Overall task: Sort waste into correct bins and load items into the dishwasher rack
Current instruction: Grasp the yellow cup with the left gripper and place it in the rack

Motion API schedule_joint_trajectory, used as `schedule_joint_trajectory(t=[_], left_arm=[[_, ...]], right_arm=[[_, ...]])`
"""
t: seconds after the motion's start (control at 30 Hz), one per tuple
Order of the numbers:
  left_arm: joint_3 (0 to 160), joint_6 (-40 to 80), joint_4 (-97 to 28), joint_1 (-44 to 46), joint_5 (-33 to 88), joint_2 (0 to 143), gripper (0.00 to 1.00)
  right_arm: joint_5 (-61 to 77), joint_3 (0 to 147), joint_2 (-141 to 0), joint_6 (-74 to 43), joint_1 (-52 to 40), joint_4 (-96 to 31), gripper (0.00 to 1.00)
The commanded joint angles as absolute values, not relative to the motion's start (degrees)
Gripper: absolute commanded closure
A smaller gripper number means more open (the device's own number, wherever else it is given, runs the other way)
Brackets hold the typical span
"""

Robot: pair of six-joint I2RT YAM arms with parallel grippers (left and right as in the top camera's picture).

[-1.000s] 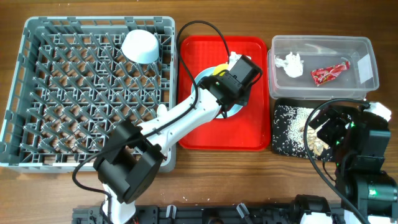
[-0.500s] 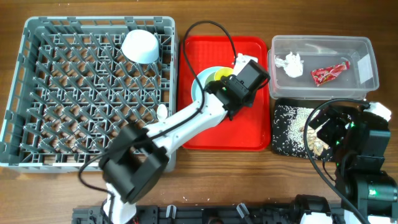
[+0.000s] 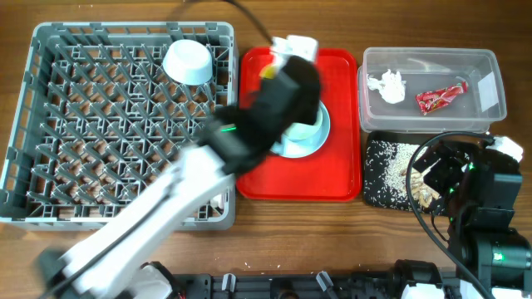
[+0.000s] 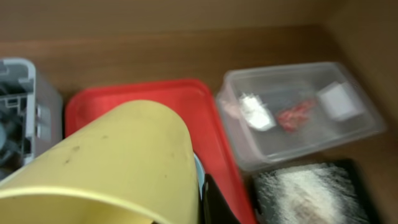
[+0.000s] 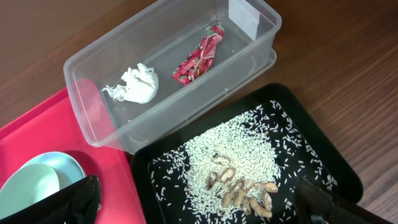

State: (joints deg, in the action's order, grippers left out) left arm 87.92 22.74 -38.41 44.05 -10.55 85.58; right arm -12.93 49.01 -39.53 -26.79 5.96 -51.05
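The yellow cup tilts and comes down into the rack (image 3: 50, 50) next, and my left gripper releases it just short of the light blue bowl filling the rack's far corner.
My left gripper (image 4: 208, 202) is shut on the small yellow cup (image 4: 106, 162), which fills the left wrist view. In the overhead view this gripper (image 3: 283, 71) is blurred above the far part of the red tray (image 3: 341, 178). The pale green dish (image 3: 306, 126) sits on the light blue plate (image 3: 291, 149) on that tray. The light blue bowl (image 3: 187, 62) lies upside down in the grey dishwasher rack (image 3: 50, 50). The tissue (image 5: 138, 85) and red wrapper (image 5: 199, 56) lie in the clear tub (image 5: 93, 118). Rice scraps (image 5: 239, 165) cover the black tray (image 5: 323, 155). My right gripper (image 5: 199, 202) is open and empty above them.
The rack fills the left of the table, the red tray (image 4: 208, 118) stands in the middle, and the clear tub (image 3: 490, 58) and black tray (image 3: 378, 199) are at the right. The left arm (image 3: 166, 208) crosses the rack's right front corner. Fork and spoon do not show clearly.
My left arm has risen and swung toward the far left of the red tray with the yellow cup, off the dish. The right arm has not moved.
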Motion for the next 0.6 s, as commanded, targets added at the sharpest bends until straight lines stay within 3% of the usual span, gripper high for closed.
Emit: schedule_joint_trajectory(t=[0.0, 0.03, 0.1, 0.2, 0.47, 0.57], left_arm=[[87.81, 21.12, -47.53, 28.05, 21.43, 78.46, 0.96], [87.79, 19.55, -49.06, 23.59, 29.23, 78.43, 0.96], [85.49, 12.99, -51.68, 8.99, 58.37, 81.56, 0.96], [80.51, 2.96, -56.36, -3.16, 76.66, 90.5, 0.96], [74.56, -4.32, -54.98, -9.54, 81.03, 111.98, 0.95], [74.56, -2.66, -55.33, -10.15, 67.26, 114.02, 0.92]], right_arm=[[-13.52, 49.6, -39.55, -27.14, 6.24, -50.83, 0.0], [-13.52, 49.6, -39.55, -27.14, 6.24, -50.83, 0.0], [-13.52, 49.6, -39.55, -27.14, 6.24, -50.83, 0.0], [-13.52, 49.6, -39.55, -27.16, 6.24, -50.83, 0.0], [-13.52, 49.6, -39.55, -27.11, 6.24, -50.83, 0.0], [-13.52, 49.6, -39.55, -27.16, 6.24, -50.83, 0.0]])
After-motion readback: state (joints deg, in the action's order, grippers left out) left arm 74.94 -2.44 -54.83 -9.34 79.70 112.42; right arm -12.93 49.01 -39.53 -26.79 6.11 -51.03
